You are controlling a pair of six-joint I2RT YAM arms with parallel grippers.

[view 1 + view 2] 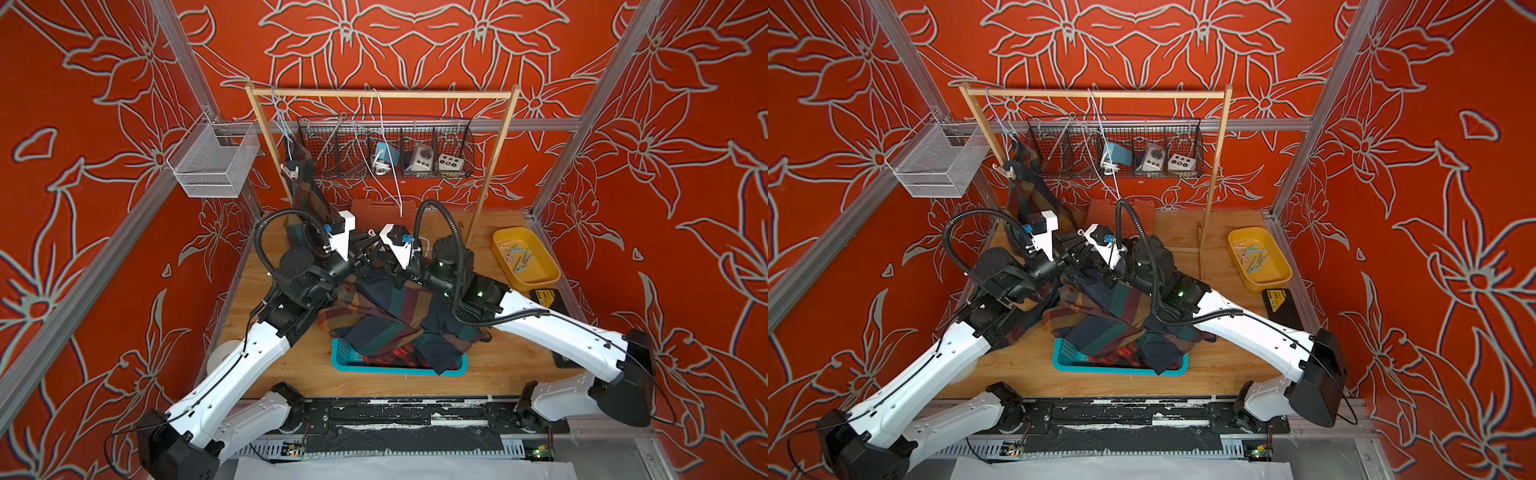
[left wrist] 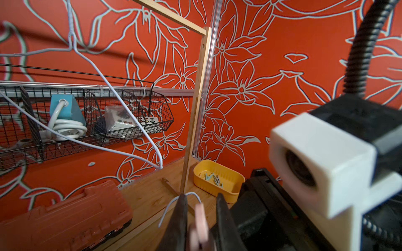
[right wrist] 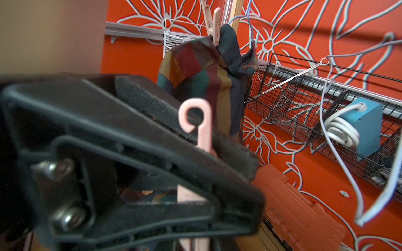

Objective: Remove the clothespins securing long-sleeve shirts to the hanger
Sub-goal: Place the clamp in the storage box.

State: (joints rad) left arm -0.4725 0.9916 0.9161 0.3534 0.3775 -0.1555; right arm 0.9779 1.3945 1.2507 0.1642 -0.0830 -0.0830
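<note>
The robot will next move its right gripper away from its left gripper, over to the yellow tray point(image 1: 524, 259) and down to release the pink clothespin, because loose clothespins lie there.
My two grippers meet above the table's middle. A pale pink clothespin point(image 3: 203, 134) stands between the left gripper's padded fingers point(image 3: 152, 108), its ring end sticking out. My left gripper point(image 2: 201, 195) is open around this clothespin point(image 2: 200, 219), and a white hanger wire point(image 2: 171, 208) curls beyond its fingers. The peg's other end runs down into my right gripper point(image 3: 193, 243), which is shut on it. One dark plaid long-sleeve shirt point(image 1: 305, 195) hangs at the rack's left end, pinned by a pink clothespin point(image 3: 215, 24). More plaid shirts point(image 1: 395, 316) lie heaped below the grippers.
The shirt heap spills over a teal basket point(image 1: 345, 361). A yellow tray point(image 1: 536, 282) at the right holds several loose clothespins point(image 1: 517, 255). An empty white hanger point(image 1: 386, 166) dangles from the wooden rack point(image 1: 382, 94), in front of a black wire basket point(image 1: 465, 145). An orange tool case point(image 2: 65, 217) lies behind.
</note>
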